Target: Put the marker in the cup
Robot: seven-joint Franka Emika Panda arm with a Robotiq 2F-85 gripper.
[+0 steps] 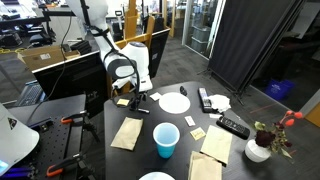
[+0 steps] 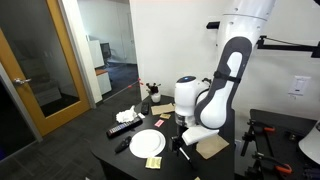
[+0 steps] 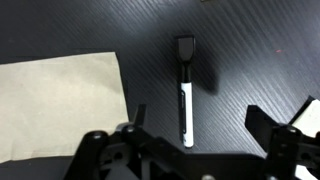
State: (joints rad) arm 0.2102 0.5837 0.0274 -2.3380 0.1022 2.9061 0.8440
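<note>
The small spatula lies flat below the gripper, lined up between the gripper's open fingers, so the gripper needs to go down next onto the spatula's white handle [image 2: 184, 155] [image 3: 187, 108] and close across it.
The marker [image 3: 185, 88] lies flat on the dark table in the wrist view. It has a black cap at the far end and a white barrel. My gripper [image 3: 200, 125] is open just above it, with the marker's near end between the two jaws, closer to the left jaw. The jaws do not touch it. The light-blue cup [image 1: 166, 140] stands upright near the table's front edge in an exterior view, apart from my gripper [image 1: 139, 100]. In the other exterior view my gripper [image 2: 184, 142] is low over the table and the arm hides the cup.
A white plate [image 1: 174, 102] lies mid-table and also shows in an exterior view [image 2: 147, 143]. Brown paper sheets [image 1: 127, 133] lie near the gripper, one at the left of the wrist view [image 3: 55, 105]. Black remotes [image 1: 233, 127] and a white flower vase [image 1: 258, 150] are farther off.
</note>
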